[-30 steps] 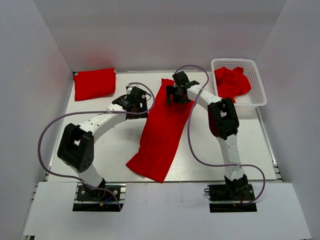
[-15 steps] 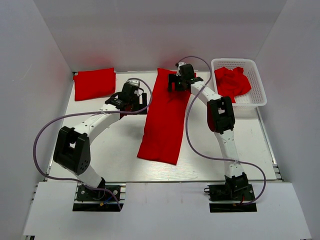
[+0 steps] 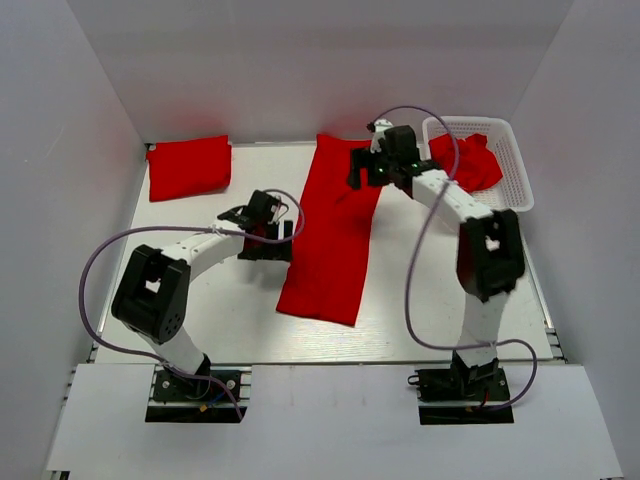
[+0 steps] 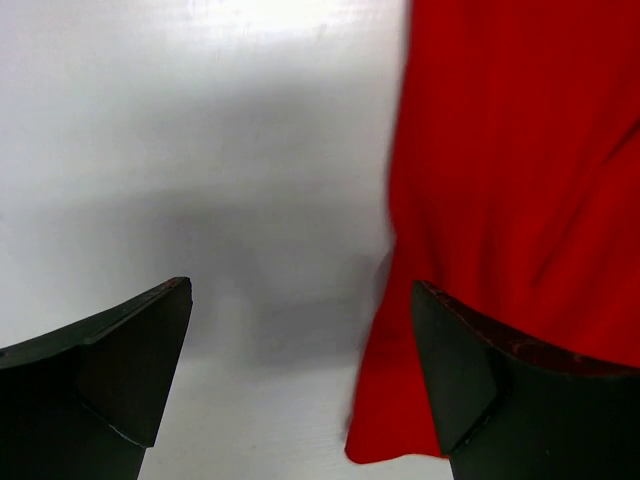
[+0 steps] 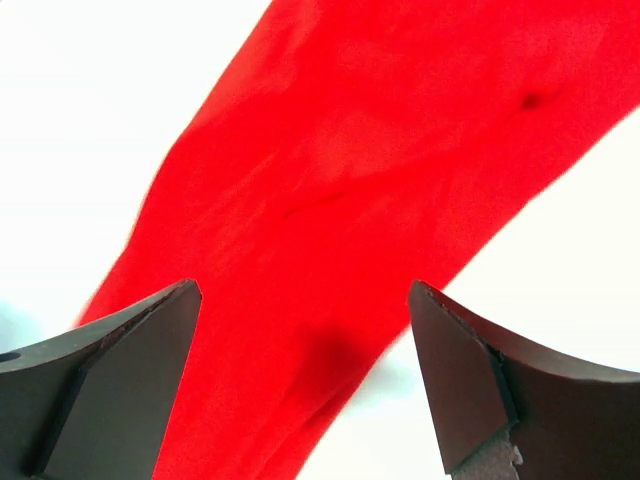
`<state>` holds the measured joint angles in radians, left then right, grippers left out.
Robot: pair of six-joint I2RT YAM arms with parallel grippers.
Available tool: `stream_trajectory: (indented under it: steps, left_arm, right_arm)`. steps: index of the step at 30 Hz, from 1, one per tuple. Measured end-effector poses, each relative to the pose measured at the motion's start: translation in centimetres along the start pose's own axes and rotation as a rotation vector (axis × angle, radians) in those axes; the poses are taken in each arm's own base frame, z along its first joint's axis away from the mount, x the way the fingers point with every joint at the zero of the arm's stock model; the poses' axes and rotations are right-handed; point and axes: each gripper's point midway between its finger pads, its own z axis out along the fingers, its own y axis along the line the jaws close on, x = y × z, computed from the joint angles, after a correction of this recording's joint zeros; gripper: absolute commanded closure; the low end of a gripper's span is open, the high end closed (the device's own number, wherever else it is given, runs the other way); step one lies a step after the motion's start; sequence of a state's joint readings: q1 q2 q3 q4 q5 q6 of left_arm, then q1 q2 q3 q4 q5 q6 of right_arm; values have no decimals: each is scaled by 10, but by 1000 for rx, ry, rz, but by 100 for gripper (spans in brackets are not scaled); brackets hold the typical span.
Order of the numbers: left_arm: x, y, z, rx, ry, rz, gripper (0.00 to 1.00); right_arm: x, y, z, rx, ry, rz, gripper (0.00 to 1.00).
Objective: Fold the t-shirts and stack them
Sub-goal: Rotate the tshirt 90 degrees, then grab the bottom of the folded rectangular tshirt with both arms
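The right gripper moves back and down onto the long t-shirt's near corner on the basket side next, since that corner lies below and back, flat and unheld.
A long folded red t-shirt (image 3: 333,228) lies flat down the middle of the table. My left gripper (image 3: 272,238) hangs open just off its left edge; in the left wrist view (image 4: 300,345) the red cloth (image 4: 520,190) passes under the right finger (image 4: 480,375) and bare table fills the gap. My right gripper (image 3: 368,170) is open above the shirt's far right part, and in the right wrist view (image 5: 300,345) the cloth (image 5: 340,190) runs below the jaws, held by neither. A folded red t-shirt (image 3: 188,167) lies at the back left. Another, crumpled (image 3: 465,160), is in the basket.
The white lattice basket (image 3: 505,195) stands at the back right corner. White walls close in the table (image 3: 220,310) on the left, back and right. Purple cables loop from both arms over the table.
The long shirt went from slanted to lying straight, farther back on the table. My right gripper moved to the right off the cloth's top; my left gripper drew nearer along its left edge.
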<state>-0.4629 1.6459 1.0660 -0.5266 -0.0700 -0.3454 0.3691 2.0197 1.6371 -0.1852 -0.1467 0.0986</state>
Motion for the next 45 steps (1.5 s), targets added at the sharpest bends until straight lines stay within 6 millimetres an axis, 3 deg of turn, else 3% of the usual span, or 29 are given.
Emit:
stream_trajectory:
  steps: [3, 4, 7, 13, 15, 17, 22, 26, 31, 34, 35, 36, 38, 39, 42, 45]
  left_arm:
    - [37, 8, 6, -13, 83, -3, 0]
    - [49, 9, 6, -2, 101, -4, 0]
    - [72, 10, -3, 38, 101, -14, 0]
    - [90, 3, -33, 159, 5, -56, 0]
    - [101, -2, -35, 202, 8, -66, 0]
    - [116, -7, -32, 246, 30, -69, 0]
    - [118, -26, -35, 352, 2, -60, 0]
    - [121, -35, -35, 386, 2, -44, 7]
    - [129, -40, -35, 395, 17, -29, 30]
    - [134, -43, -34, 400, 24, -22, 41]
    - [137, -43, -33, 400, 29, -20, 43]
    - [137, -44, -33, 402, 30, -16, 51]
    - [140, -45, -31, 401, 37, -17, 54]
    - [140, -46, -30, 401, 38, -16, 57]
    - [142, -47, -27, 395, 47, -17, 74]
    - [142, -48, -25, 386, 52, -21, 89]
  right_arm:
    - [11, 25, -52, -43, -29, 40, 10]
    - [24, 32, -69, -59, -13, 56, 10]
    - [87, 54, -104, -124, 86, 104, 10]
    - [230, 91, -138, -227, 436, 214, 10]
    - [263, 101, -157, -249, 528, 248, 10]
    - [278, 108, -171, -265, 563, 272, 10]
    - [292, 124, -183, -311, 583, 325, 10]
    - [291, 139, -182, -371, 573, 358, 10]
    - [292, 155, -175, -438, 581, 374, 18]
    - [294, 161, -172, -465, 597, 380, 30]
    - [296, 162, -171, -467, 601, 378, 41]
    - [298, 163, -171, -468, 606, 376, 48]
    - [303, 161, -169, -449, 624, 378, 62]
    - [306, 160, -169, -438, 631, 379, 75]
    - [310, 155, -167, -398, 639, 385, 93]
    - [311, 151, -165, -371, 639, 385, 100]
